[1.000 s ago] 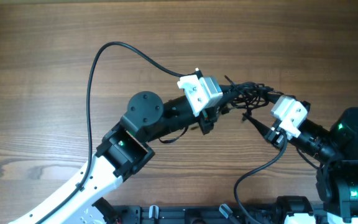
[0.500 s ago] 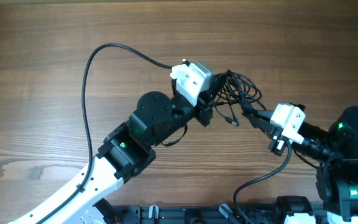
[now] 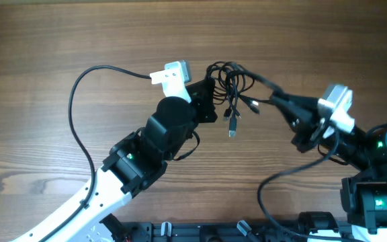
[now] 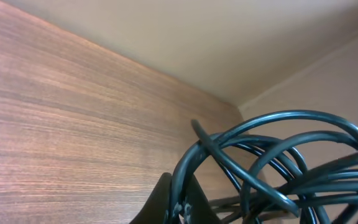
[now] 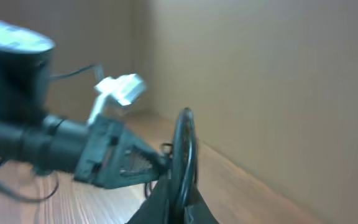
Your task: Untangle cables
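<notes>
My right gripper moves down beside the tangle next, drawing to the right in the overhead view, and releases the piece of cable, as loops stay bunched at my left gripper.
A tangle of black cables (image 3: pixel 231 82) hangs in the air between my two grippers above the wooden table (image 3: pixel 59 40). A loose plug end (image 3: pixel 232 129) dangles below the tangle. My left gripper (image 3: pixel 210 87) is shut on the cable bundle at its left side; in the left wrist view the dark loops (image 4: pixel 278 162) fan out from between its fingers (image 4: pixel 182 205). My right gripper (image 3: pixel 279 99) is shut on a cable strand at the right side; in the right wrist view the black cable (image 5: pixel 182 146) runs up from its fingers (image 5: pixel 176 202), with the left arm (image 5: pixel 55 149) behind it.
The left arm's own black supply cable (image 3: pixel 79 87) loops over the table at the left. The right arm's supply cable (image 3: pixel 274 185) curves down at the lower right. The arm bases stand along the near edge.
The left gripper has lowered and the right one has lifted, and they have drawn apart, the left one to the left and the right one to the right. The tangle has risen and spread, and a plug end now dangles.
</notes>
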Motion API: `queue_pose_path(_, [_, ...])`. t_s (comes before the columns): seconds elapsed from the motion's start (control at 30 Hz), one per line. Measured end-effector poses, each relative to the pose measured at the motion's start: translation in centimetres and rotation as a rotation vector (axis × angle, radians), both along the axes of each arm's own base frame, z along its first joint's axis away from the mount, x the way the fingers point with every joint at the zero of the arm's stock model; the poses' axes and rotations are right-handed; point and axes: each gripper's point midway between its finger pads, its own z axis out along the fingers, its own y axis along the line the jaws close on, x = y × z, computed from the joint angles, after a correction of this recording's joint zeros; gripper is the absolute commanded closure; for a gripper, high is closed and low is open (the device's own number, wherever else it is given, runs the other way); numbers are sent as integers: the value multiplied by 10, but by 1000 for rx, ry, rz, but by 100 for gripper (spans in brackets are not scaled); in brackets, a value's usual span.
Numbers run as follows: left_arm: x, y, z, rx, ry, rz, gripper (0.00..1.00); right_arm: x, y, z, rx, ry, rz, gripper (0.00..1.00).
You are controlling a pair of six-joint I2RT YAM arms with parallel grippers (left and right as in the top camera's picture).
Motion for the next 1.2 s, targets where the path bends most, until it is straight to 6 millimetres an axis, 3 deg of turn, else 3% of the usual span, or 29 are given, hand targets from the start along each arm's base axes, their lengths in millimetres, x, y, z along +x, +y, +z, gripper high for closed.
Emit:
queue_pose_path(0.17, [1,1,0,-138,79,54,96,42,-51,-12,353,338,-378,96])
queue_pose_path(0.23, [2,1,3,-184,92,66,96,48,-65,-22,459,441,-471,81])
queue_pose_path(0.3, [5,3,7,-203,79,80,96,50,-77,-35,501,506,-553,77])
queue_pose_path(0.37, [15,11,17,-210,26,109,96,48,-87,-52,508,574,-631,64])
queue_pose_path(0.43, [16,7,29,-199,-42,74,96,45,-90,-68,481,627,-667,43])
queue_pose_path(0.53, [13,-3,43,-135,-139,-12,96,44,-91,-71,386,584,-672,20])
queue_pose_path(0.63, [5,-15,46,-38,-212,-123,96,43,-85,-70,194,470,-620,11])
queue_pose_path(0.8, [-12,-38,58,33,-343,-310,96,40,-77,-71,-142,257,-539,7])
queue_pose_path(0.97, [-26,-50,66,21,-393,-418,96,28,-58,-83,-334,163,-385,10])
queue_pose_path(1.0, [-29,-53,66,20,-398,-444,96,28,-57,-83,-346,151,-374,20])
queue_pose_path(1.07, [-40,-60,69,22,-428,-518,96,28,-55,-84,-364,139,-356,89])
queue_pose_path(1.1, [-43,-62,69,22,-435,-542,96,29,-54,-86,-369,142,-350,96])
queue_pose_path(1.2, [-47,-64,69,22,-443,-567,96,34,-54,-92,-374,168,-344,96])
